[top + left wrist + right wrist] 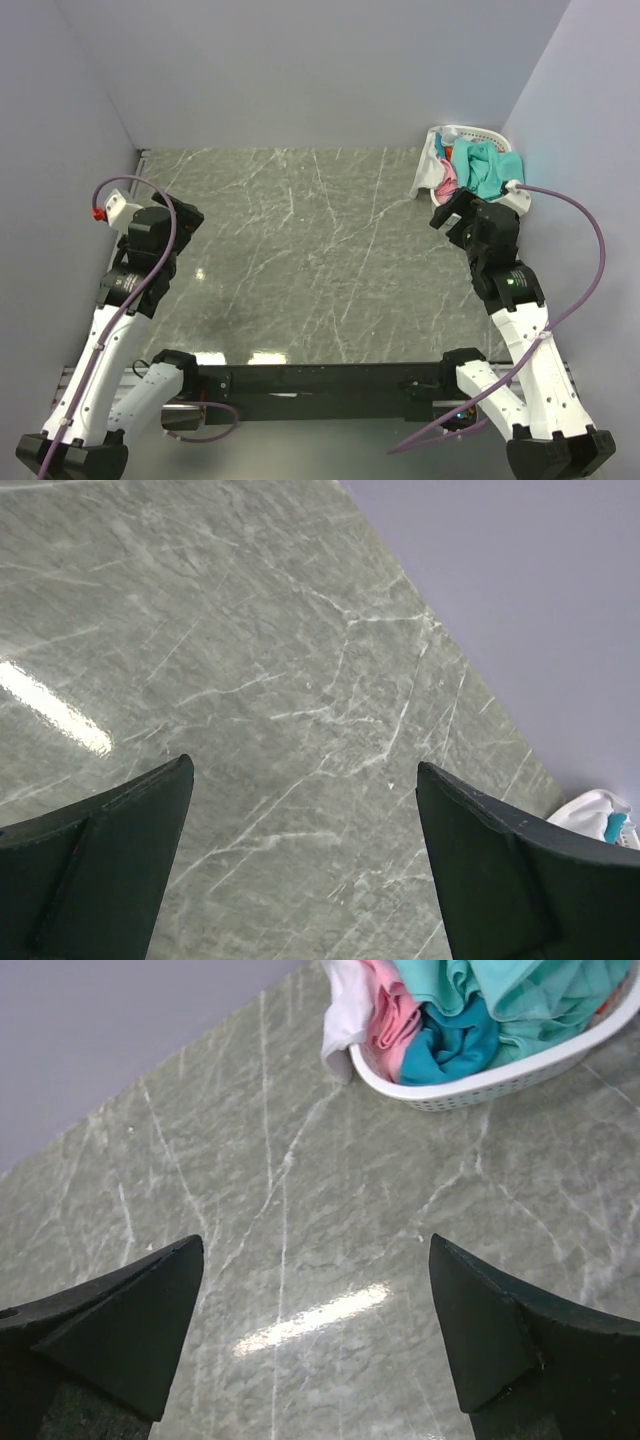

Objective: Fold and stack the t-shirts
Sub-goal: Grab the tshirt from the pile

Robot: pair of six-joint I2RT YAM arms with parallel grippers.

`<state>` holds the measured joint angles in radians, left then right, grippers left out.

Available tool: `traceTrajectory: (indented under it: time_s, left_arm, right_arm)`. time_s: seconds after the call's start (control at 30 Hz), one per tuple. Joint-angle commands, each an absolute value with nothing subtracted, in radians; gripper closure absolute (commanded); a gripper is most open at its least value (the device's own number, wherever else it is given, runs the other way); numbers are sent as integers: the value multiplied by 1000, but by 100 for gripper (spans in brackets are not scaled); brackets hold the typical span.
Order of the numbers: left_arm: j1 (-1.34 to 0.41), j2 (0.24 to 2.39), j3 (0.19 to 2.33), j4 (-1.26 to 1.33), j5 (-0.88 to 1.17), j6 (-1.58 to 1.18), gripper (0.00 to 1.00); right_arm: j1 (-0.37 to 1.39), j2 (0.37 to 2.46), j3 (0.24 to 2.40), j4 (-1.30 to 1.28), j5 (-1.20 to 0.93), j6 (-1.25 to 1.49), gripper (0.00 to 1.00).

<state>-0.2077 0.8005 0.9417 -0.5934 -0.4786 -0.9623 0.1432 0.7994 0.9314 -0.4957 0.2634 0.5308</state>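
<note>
My right gripper reaches outward over the basket's rim next and down to the teal-green shirt, which lies on top, at its fold nearest the side panel (503, 170) (578, 988).
The t-shirts lie bunched in a white latticed basket (500, 139) at the table's far right corner. A teal-green shirt (487, 166) is on top, with a pink one (447, 178), a white one (430, 166) hanging over the rim, and a bit of orange-red (451, 152). The right wrist view shows the teal-green (520, 990), blue (450, 1048), pink (395, 1020) and white (345, 1015) shirts in the basket (500, 1075). My right gripper (448, 212) is open and empty, just in front of the basket. My left gripper (190, 215) is open and empty over the table's left side.
The grey marble table (300, 260) is walled by lavender panels at the back and both sides. The basket's edge shows in the left wrist view (598, 815) at the far right. A purple cable (590, 260) loops from the right arm.
</note>
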Motion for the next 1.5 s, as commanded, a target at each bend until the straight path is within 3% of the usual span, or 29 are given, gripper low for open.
traceTrajectory:
  time_s: [0.0, 0.2, 0.37, 0.67, 0.97, 1.23, 1.33, 1.4, 1.43, 1.47]
  left_arm:
    - [-202, 787, 920, -546, -448, -959, 1]
    - [-202, 808, 923, -538, -462, -950, 1]
    - [-202, 822, 928, -532, -492, -945, 1]
    - [-203, 834, 908, -499, -500, -920, 1]
    - [-202, 867, 902, -491, -522, -920, 1]
    - [-199, 887, 922, -509, -514, -913, 1]
    - [-199, 881, 917, -512, -522, -914, 1]
    - [-198, 871, 916, -506, -519, -916, 1]
    - [-198, 870, 917, -505, -514, -913, 1]
    - [-196, 867, 919, -503, -511, -911, 1]
  right_arm:
    - [138, 802, 959, -514, 319, 508, 0]
    - [138, 848, 975, -502, 327, 486, 0]
    - [120, 932, 1028, -543, 452, 547, 0]
    - [-156, 1192, 1121, -405, 167, 564, 2]
    - [-281, 1632, 1414, -333, 78, 534, 14]
    - [-288, 1851, 1626, -457, 140, 564, 30]
    - [-290, 1861, 1603, -416, 130, 566, 31]
    - [-290, 1862, 1597, -399, 118, 552, 48]
    - [-290, 1861, 1600, -403, 111, 548, 73]
    - [-288, 1852, 1609, -408, 113, 542, 82]
